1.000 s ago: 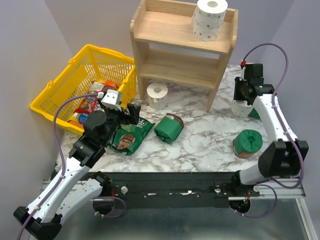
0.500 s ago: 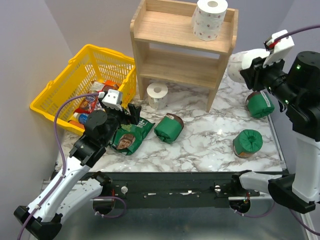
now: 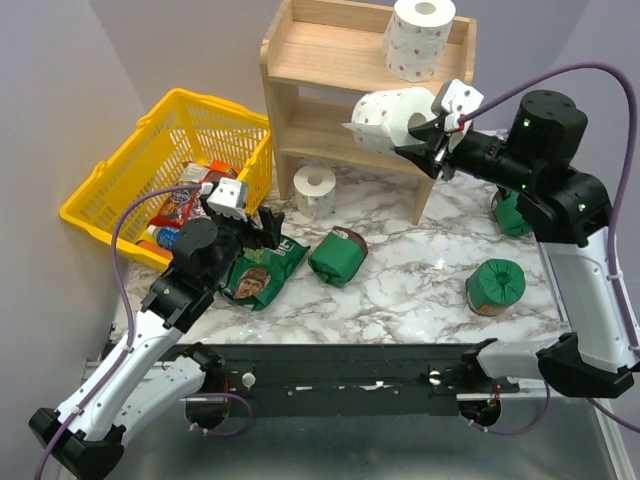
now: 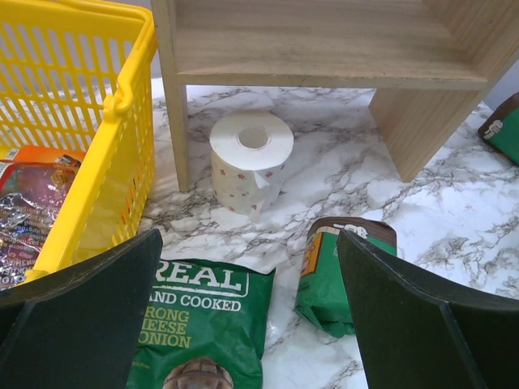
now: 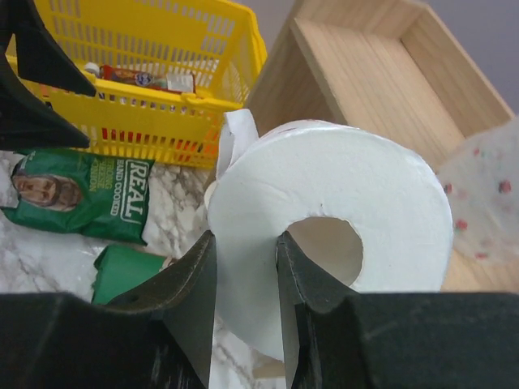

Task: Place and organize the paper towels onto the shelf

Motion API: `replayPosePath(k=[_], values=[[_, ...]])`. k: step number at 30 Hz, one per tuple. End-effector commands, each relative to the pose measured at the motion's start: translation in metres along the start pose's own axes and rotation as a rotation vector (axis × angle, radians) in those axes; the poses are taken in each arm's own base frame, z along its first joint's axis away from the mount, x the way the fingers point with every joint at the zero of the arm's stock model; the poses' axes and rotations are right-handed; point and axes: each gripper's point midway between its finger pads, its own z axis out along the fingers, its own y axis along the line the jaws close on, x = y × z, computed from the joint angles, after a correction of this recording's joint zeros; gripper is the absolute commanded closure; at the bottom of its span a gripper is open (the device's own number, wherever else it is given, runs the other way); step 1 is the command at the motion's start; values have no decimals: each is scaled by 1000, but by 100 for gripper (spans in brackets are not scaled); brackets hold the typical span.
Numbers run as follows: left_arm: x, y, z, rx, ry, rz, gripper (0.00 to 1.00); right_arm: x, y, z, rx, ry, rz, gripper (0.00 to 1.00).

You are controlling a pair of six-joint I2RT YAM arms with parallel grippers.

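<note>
My right gripper raises the roll away from my base and tilts it upright next, to get over the top level's end by the yellow basket (image 5: 362, 66).
My right gripper (image 3: 428, 138) is shut on a white paper towel roll (image 3: 385, 120), one finger in its core and one outside, and holds it in the air in front of the wooden shelf (image 3: 330, 65). In the right wrist view the roll (image 5: 340, 211) fills the middle between my fingers (image 5: 304, 279). A second roll (image 3: 420, 38) stands on the shelf's top tier at the right. A third roll (image 3: 314, 190) stands on the table under the shelf and shows in the left wrist view (image 4: 251, 158). My left gripper (image 3: 258, 225) is open and empty above a green chip bag (image 4: 203, 324).
A yellow basket (image 3: 190, 125) of snacks stands at the left. A green chip bag (image 3: 262, 268) and three dark green wrapped packages (image 3: 338, 256) (image 3: 495, 283) (image 3: 512, 212) lie on the marble table (image 3: 420, 270). The shelf's lower tier (image 3: 365, 135) is behind the held roll.
My right arm has lifted the roll from the table at the right and swung it left and up, to the front of the shelf. The left arm has barely moved.
</note>
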Motion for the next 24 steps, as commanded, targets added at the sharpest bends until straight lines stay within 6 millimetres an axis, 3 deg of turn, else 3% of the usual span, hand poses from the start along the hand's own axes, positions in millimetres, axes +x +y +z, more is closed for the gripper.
replayPosePath(k=[1,4,5,11,15,18,24], values=[[-8,-3,-1,13,-17,10,1,-85,-23,10,47,-329,-269,64],[-9,-3,-1,13,-18,9,1,-102,-36,19,102,-365,-309,64],[-10,-2,-2,9,-22,6,1,-97,-41,32,102,-354,-306,64],[-17,-2,1,5,-47,15,1,-102,-54,59,112,-355,-313,60],[-7,0,3,-2,-14,29,1,-93,-62,85,114,-332,-327,59],[-6,-6,2,30,-12,10,1,-96,-71,92,149,-329,-352,59],[-4,-8,4,36,0,12,1,-81,-83,121,173,-293,-396,57]])
